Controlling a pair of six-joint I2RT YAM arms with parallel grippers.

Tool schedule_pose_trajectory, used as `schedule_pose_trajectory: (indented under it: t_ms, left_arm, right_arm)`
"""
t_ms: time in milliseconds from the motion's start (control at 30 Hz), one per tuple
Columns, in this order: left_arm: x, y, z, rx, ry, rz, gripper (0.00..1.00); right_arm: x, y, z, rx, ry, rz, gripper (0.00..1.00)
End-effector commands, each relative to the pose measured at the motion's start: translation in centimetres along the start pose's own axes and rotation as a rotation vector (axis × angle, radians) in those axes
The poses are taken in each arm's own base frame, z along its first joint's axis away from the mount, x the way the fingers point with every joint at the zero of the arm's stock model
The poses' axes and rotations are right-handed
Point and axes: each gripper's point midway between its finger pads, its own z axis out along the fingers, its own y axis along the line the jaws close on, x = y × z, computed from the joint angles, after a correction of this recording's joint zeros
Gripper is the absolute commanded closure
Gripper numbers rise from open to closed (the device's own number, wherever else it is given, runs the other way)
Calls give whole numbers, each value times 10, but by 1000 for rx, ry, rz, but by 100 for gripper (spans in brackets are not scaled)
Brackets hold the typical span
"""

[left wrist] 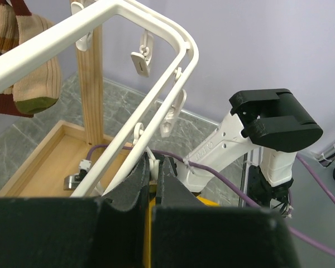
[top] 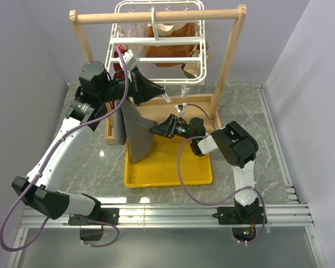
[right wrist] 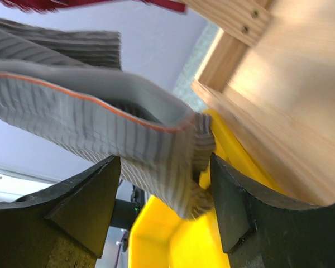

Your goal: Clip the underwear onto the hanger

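Observation:
Next, my right gripper stays at the underwear's edge and closes its fingers onto the underwear's waistband corner.
The grey striped underwear (top: 135, 134) hangs from under my left wrist down over the yellow tray (top: 173, 174); where its top is held is hidden. The white grid hanger (top: 156, 53) hangs on the wooden stand. My left gripper (top: 164, 96) is at the hanger's front rim (left wrist: 103, 25), and in the left wrist view the gripper (left wrist: 152, 166) is shut on a small white clip (left wrist: 152, 167) under that rim. My right gripper (top: 154, 129) is open at the cloth's right edge. In the right wrist view the gripper (right wrist: 164, 167) has the underwear's waistband corner (right wrist: 100, 128) between its spread fingers.
The wooden frame stand (top: 156, 17) and its base tray (top: 204, 103) stand behind the yellow tray. Orange-brown garments (top: 173, 47) and dark red underwear (top: 119, 64) hang on the hanger. More clips (left wrist: 142, 56) dangle from the rim. My right arm (left wrist: 268, 123) is close by.

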Motion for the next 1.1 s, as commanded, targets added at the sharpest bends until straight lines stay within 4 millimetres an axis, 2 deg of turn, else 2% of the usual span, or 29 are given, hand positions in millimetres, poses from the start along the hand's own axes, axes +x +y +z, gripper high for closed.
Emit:
schedule_pose_trajectory:
  t_ms: [0,133,267,433,533,567,667,800,900,1000,1033,1067]
  left_arm:
    - [24,-28,-3,137,102,-106,100]
    - [24,-27,-3,139,107,-105,100]
    - [22,-24,-3,135,102,-113,100]
    - [22,-18,-5,119,93,-145,100]
    - [22,-18,-6,114,93,-141,100]
    - [23,-16,-6,106,95,-144,100]
    - [27,-13,-6,89,107,-149,100]
    - [31,-8,-6,59,117,-168,100]
    - [32,1,-4,19,120,-183,100]
    - [33,6,-2,-6,121,-203,100]
    - [33,8,-1,-10,120,-212,100]
    - [32,8,-1,-11,119,-219,100]
  right_arm:
    - [-43,93,-1,-371,-177,-299,28]
    - [-46,106,3,-408,-165,-280,31]
    - [-38,115,-1,-424,-136,-286,46]
    - [-27,126,-15,-431,-108,-332,58]
    - [-25,139,-22,-449,-108,-394,79]
    - [-29,147,-27,-458,-122,-433,100]
    - [-38,159,-38,-469,-141,-498,100]
    - [-46,167,-52,-473,-115,-502,100]
    - [-46,168,-53,-458,-75,-492,100]
    - [-58,169,-51,-427,-69,-462,100]
    - [-66,176,-52,-425,-75,-458,100]
    - [-70,171,-50,-390,-58,-417,100]
